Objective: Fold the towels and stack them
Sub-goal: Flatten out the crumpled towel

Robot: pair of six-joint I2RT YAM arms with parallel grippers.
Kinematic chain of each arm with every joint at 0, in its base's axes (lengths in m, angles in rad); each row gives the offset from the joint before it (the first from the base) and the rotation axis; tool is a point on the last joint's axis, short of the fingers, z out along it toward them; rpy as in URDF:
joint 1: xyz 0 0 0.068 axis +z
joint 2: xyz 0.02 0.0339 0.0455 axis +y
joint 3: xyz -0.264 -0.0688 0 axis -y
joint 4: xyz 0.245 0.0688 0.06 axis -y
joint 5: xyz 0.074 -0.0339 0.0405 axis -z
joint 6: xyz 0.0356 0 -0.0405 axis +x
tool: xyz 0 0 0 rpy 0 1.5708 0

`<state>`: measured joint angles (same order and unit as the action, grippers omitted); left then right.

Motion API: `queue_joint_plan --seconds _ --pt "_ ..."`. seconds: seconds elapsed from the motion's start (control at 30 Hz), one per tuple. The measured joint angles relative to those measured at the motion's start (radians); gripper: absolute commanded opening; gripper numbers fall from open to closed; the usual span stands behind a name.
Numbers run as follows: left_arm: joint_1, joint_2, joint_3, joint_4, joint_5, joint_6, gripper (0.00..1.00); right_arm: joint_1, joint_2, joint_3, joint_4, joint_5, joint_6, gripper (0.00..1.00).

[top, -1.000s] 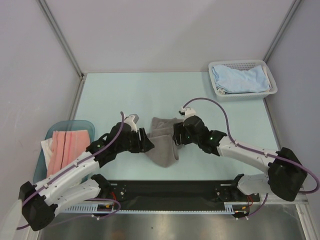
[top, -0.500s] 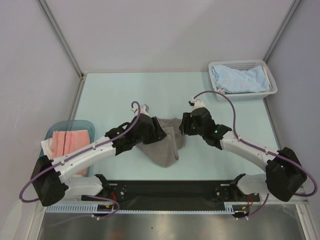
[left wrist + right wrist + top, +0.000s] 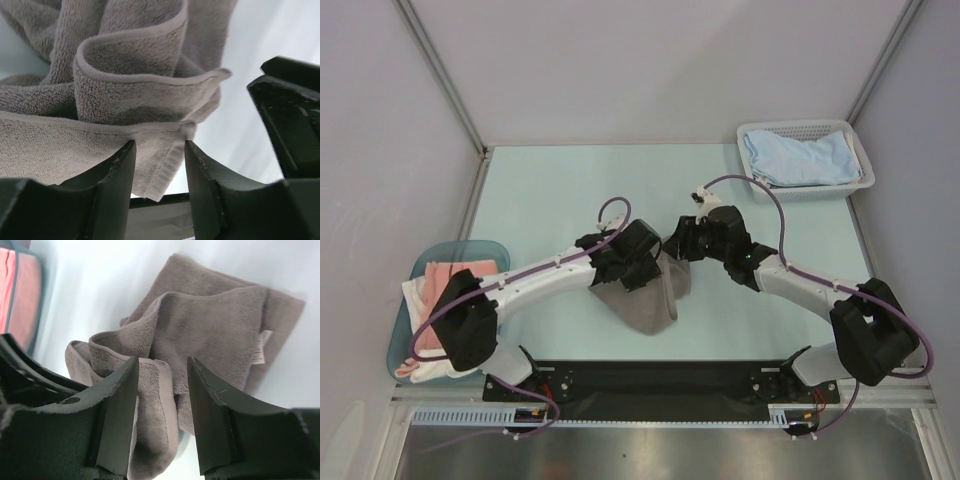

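My left gripper shifts toward my right gripper next and closes on the grey towel's hemmed corner, since that corner lies nearer one gripper finger than the other.
A grey towel [image 3: 655, 300] lies crumpled in the middle of the table, its far part bunched up between both grippers. My left gripper [image 3: 645, 262] is over its middle; in the left wrist view the jaws [image 3: 159, 150] stand apart around a hemmed corner of the grey towel [image 3: 125, 100]. My right gripper [image 3: 678, 243] comes from the far right, jaws [image 3: 162, 375] open, with a thick fold of the grey towel [image 3: 215, 330] between them. A pink towel [image 3: 438, 275] rests on a white towel [image 3: 412, 300] at the left. A light blue towel [image 3: 798, 158] lies in the basket.
The white mesh basket [image 3: 806, 127] stands at the back right corner. A teal tub [image 3: 485, 250] holding the pink and white towels sits off the table's left edge. A black rail [image 3: 660, 378] runs along the near edge between the arm bases.
Both grippers have moved toward the far end of the grey towel and closer together. The left arm swung right over the towel. Both pairs of jaws have narrowed.
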<state>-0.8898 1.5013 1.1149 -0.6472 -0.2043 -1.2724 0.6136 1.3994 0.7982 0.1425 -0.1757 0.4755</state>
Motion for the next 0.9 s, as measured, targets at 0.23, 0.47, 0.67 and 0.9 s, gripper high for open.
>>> queue_joint_plan --seconds 0.23,0.47,0.67,0.9 --pt "-0.010 0.060 0.034 -0.044 0.009 -0.037 0.61 -0.003 0.061 -0.014 0.067 -0.070 0.013 0.49" --pt "-0.025 0.066 0.053 -0.033 0.009 -0.036 0.61 -0.002 0.082 -0.016 0.096 -0.095 0.024 0.49" --pt "-0.032 0.110 0.073 -0.035 0.010 -0.036 0.58 -0.002 0.100 -0.016 0.116 -0.105 0.026 0.49" --pt "-0.032 0.122 0.073 -0.034 0.008 -0.031 0.34 -0.002 0.106 -0.018 0.119 -0.110 0.026 0.49"
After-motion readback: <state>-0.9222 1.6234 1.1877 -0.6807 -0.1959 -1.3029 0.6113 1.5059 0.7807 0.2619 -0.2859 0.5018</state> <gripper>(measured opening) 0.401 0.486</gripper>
